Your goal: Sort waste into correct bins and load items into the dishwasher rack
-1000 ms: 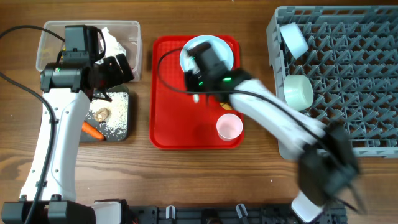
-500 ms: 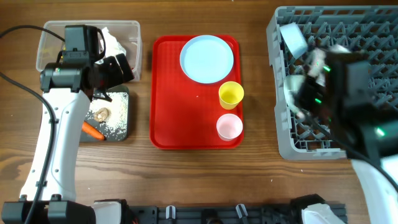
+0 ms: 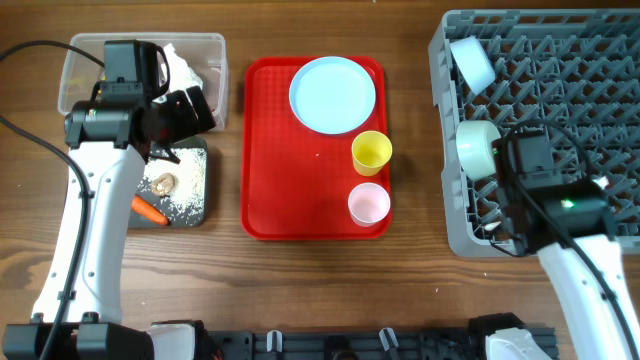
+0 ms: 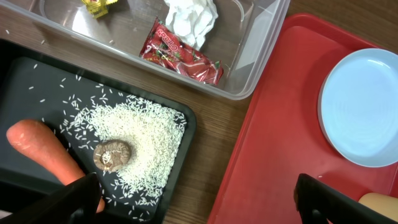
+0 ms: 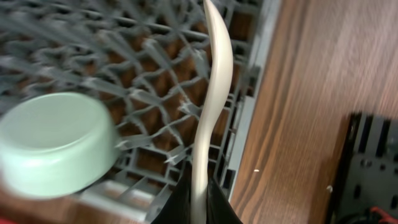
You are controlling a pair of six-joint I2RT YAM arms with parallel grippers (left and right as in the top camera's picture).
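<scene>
I will bring the white spoon down next with my right gripper into the grey rack's front edge strip beside the mint green bowl, because that strip is empty.
My right gripper is shut on the white spoon and holds it level over the front left corner of the grey rack, next to the mint green bowl. The light blue bowl lies in the rack's back left. My left gripper is open and empty above the gap between the black tray and the red tray. Carrot, brown lump and rice lie in the black tray. Tissue and red wrapper lie in the clear tub.
The red tray holds the pale blue plate, the yellow cup and the pink cup. A yellow wrapper shows in the tub. Bare wooden table lies between the red tray and the rack.
My right arm has swung from over the red tray to the rack's front left corner, carrying the spoon. The plate and yellow cup now show. The left arm has not moved.
</scene>
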